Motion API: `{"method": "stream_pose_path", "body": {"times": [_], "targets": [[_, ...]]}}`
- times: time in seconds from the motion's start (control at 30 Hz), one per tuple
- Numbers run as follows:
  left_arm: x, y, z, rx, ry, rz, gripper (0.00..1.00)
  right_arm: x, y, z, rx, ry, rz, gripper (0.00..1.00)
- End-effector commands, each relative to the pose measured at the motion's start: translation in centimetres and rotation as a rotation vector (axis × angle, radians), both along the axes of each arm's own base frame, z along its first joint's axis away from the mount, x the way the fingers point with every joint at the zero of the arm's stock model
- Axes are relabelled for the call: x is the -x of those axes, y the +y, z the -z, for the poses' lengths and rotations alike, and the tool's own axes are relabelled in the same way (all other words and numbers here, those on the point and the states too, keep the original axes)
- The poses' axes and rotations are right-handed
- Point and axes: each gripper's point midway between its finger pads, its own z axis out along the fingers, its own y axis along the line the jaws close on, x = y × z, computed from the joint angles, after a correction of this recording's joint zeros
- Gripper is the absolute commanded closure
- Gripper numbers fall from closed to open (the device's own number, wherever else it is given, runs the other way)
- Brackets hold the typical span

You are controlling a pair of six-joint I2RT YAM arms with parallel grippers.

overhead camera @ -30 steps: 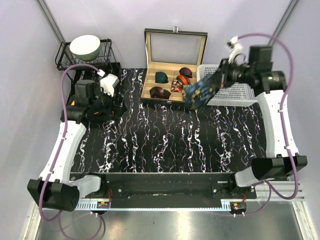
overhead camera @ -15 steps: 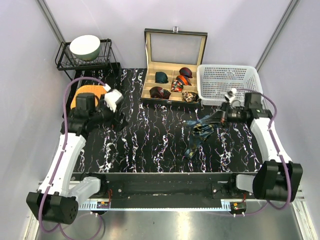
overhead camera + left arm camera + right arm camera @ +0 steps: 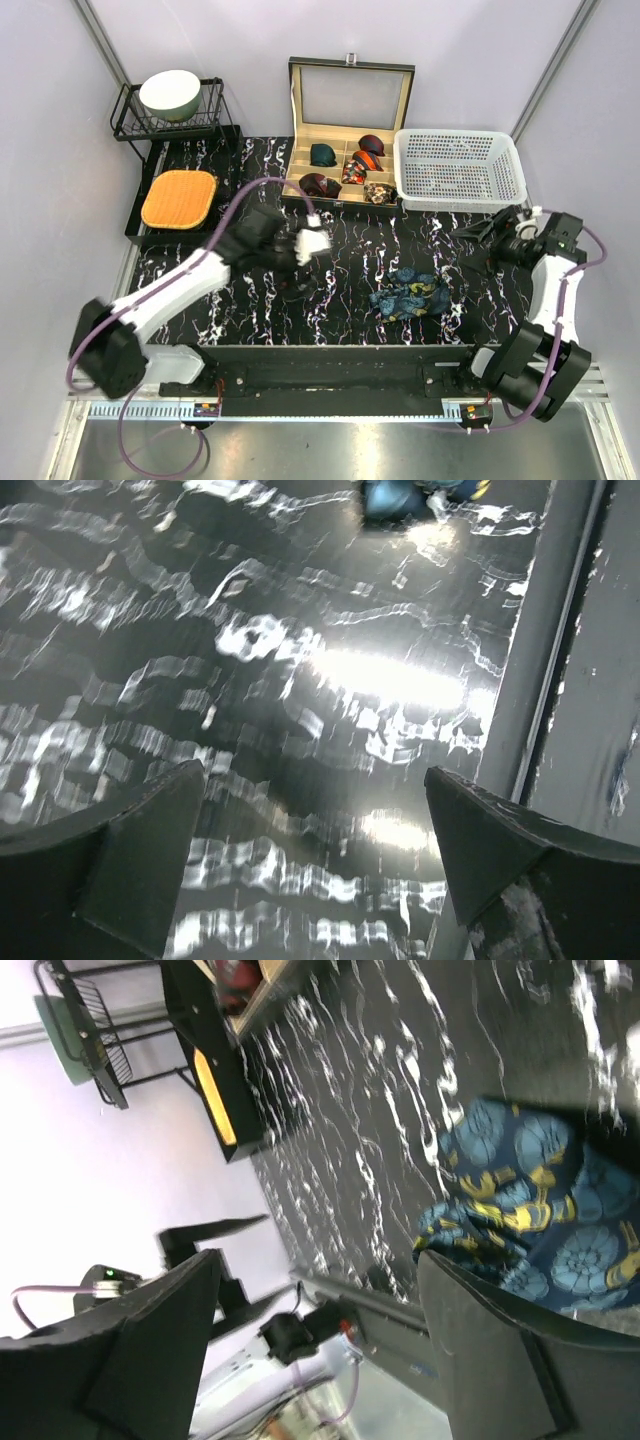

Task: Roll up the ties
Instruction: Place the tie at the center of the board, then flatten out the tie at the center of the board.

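The left gripper moves to its right in the top view and down onto the crumpled tie's nearest edge next, since the tie lies that way, below it.
The dark navy tie (image 3: 410,295) with its teal-and-gold pattern lies in a loose crumpled heap on the black marbled table (image 3: 350,250), near the front edge. My right gripper (image 3: 470,248) hangs open just right of the heap and holds nothing. In the right wrist view the tie (image 3: 530,1200) lies beyond the open right gripper (image 3: 320,1260). My left gripper (image 3: 318,272) is open over the table's middle, left of the heap. In the left wrist view the left gripper (image 3: 315,780) frames bare table, with the tie (image 3: 400,495) far ahead. Other ties, coiled, sit in the box: green (image 3: 322,154), maroon (image 3: 372,143), red-orange (image 3: 366,160).
The open wooden box (image 3: 350,75) stands at the back centre, with a white mesh basket (image 3: 458,168) to its right. A wire rack with a pale bowl (image 3: 172,95) and an orange mat (image 3: 179,197) are at the back left. A metal rail (image 3: 545,660) runs along the table's front edge.
My right gripper carried the tie down from beside the basket to the table, opened and let it go. The left arm swung from the back left toward the table's middle.
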Motion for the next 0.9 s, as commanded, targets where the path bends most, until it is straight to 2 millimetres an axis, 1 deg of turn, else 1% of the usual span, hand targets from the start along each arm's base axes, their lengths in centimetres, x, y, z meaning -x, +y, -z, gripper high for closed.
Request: {"method": "stream_pose_path", "body": {"times": [0.0,0.03,0.07,0.1,0.13,0.17,0.2,0.23,0.27,0.3,0.33,0.37,0.4,0.43,0.47,0.5,0.53,0.57,0.6,0.67,0.7,0.77,0.83,0.87], "targets": [[-2.2,-7.1,-0.4,0.037,-0.119,0.071,0.06,-1.2,-1.7,-3.5,0.163,-0.118,-0.026,0.15],[-2.4,-8.3,1.5,-0.007,-0.089,0.086,0.11,-1.1,-2.0,-3.6,0.202,-0.119,-0.042,0.16],[-1.5,-9.6,2.1,-0.024,-0.084,0.128,0.14,-0.4,-2.7,-3.8,0.294,-0.102,-0.082,0.16],[-1.6,-10.7,1.8,-0.02,-0.095,0.156,0.16,-0.4,-3.4,-3.1,0.324,-0.055,-0.104,0.17],[-1.5,-11.4,3.4,-0.051,-0.098,0.194,0.18,-0.2,-4.0,-2.9,0.356,-0.019,-0.118,0.17],[-0.7,-12.5,3.9,-0.058,-0.122,0.243,0.19,0.0,-5.0,-3.3,0.417,0.001,-0.135,0.18],[-0.9,-13.0,5.1,-0.094,-0.144,0.254,0.2,-0.2,-5.5,-3.1,0.419,0.026,-0.142,0.18],[-0.9,-13.5,5.6,-0.106,-0.168,0.272,0.2,-0.4,-6.0,-3.5,0.419,0.022,-0.13,0.19],[-0.8,-14.3,5.8,-0.107,-0.181,0.283,0.19,-0.8,-6.3,-4.4,0.448,-0.016,-0.143,0.19],[-0.9,-14.5,6.9,-0.127,-0.171,0.288,0.19,-1.1,-6.6,-4.7,0.462,-0.025,-0.142,0.19],[-1.1,-15.2,6.8,-0.123,-0.174,0.288,0.18,-1.5,-6.9,-5.4,0.482,-0.046,-0.137,0.18],[-1.2,-15.5,7.1,-0.13,-0.17,0.283,0.17,-1.8,-7.0,-5.6,0.478,-0.048,-0.138,0.18],[-1.2,-15.7,8.0,-0.143,-0.155,0.289,0.16,-2.0,-7.1,-5.8,0.474,-0.054,-0.136,0.18],[-1.1,-16.2,7.9,-0.138,-0.154,0.299,0.16,-2.3,-7.1,-6.1,0.467,-0.056,-0.129,0.18],[-0.9,-16.6,8.1,-0.137,-0.153,0.305,0.15,-2.4,-7.1,-6.0,0.452,-0.048,-0.13,0.18],[-0.9,-17.0,8.7,-0.142,-0.145,0.309,0.15,-2.5,-7.2,-6.0,0.45,-0.046,-0.128,0.19],[-0.4,-17.5,8.9,-0.14,-0.135,0.316,0.15,-2.7,-7.2,-6.0,0.45,-0.046,-0.128,0.19],[-0.6,-18.1,8.7,-0.129,-0.133,0.312,0.15,-2.8,-7.3,-5.8,0.446,-0.041,-0.129,0.19],[-0.4,-18.3,9.6,-0.141,-0.112,0.314,0.16,-2.8,-7.4,-5.8,0.448,-0.04,-0.127,0.2],[-0.2,-19.1,9.8,-0.138,-0.095,0.308,0.18,-3.0,-7.5,-6.0,0.448,-0.04,-0.126,0.2],[0.2,-19.3,10.5,-0.142,-0.069,0.315,0.2,-3.0,-7.6,-6.1,0.452,-0.046,-0.125,0.2],[0.6,-19.8,10.7,-0.135,-0.052,0.325,0.23,-3.2,-7.8,-6.3,0.456,-0.047,-0.124,0.2],[0.9,-19.8,11.6,-0.156,-0.029,0.327,0.32,-3.3,-8.0,-6.5,0.462,-0.054,-0.124,0.2],[0.7,-19.6,12.4,-0.177,-0.026,0.316,0.38,-3.4,-8.0,-6.6,0.462,-0.053,-0.124,0.2]]}}
